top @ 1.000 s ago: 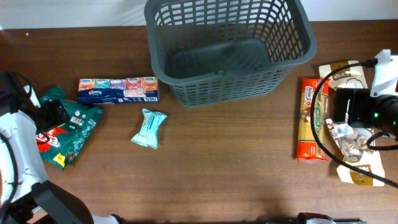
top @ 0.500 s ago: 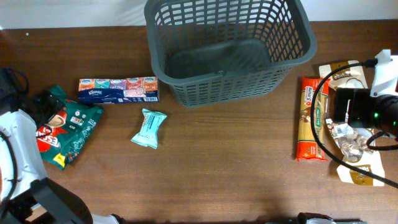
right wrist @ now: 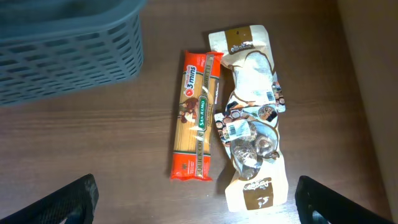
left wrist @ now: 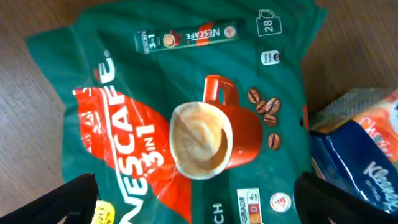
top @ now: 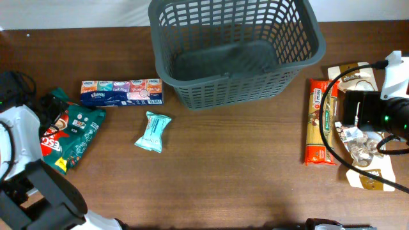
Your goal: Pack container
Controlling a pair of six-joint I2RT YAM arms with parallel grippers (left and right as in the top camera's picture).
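Observation:
My left gripper moves down onto the printed red cup [top: 62,121] [left wrist: 214,134] of the green Nescafe bag next, since that part lies below, lined up between its open fingers.
The container [top: 230,91], a big dark grey slotted basket, stands at the back centre with nothing in it. A green and red Nescafe bag [top: 71,131] lies at the far left. My left gripper [top: 48,106] hovers over its upper end, open. In the left wrist view the bag [left wrist: 186,124] fills the picture, and the left gripper [left wrist: 199,202] straddles it without touching. My right gripper [top: 358,112] is open above a beige snack bag [right wrist: 252,112] and a spaghetti pack [right wrist: 196,115]. In its own view the right gripper [right wrist: 199,202] holds nothing.
A multicolour tissue pack [top: 121,92] lies left of the basket, beside the Nescafe bag, and shows in the left wrist view [left wrist: 367,155]. A small teal packet [top: 153,131] lies in front of it. The spaghetti pack [top: 321,121] lies near the right edge, and the basket's corner [right wrist: 68,56] is close to it.
My left arm has drawn back toward the table's left edge, uncovering more of the Nescafe bag. The right arm and all packets have stayed put.

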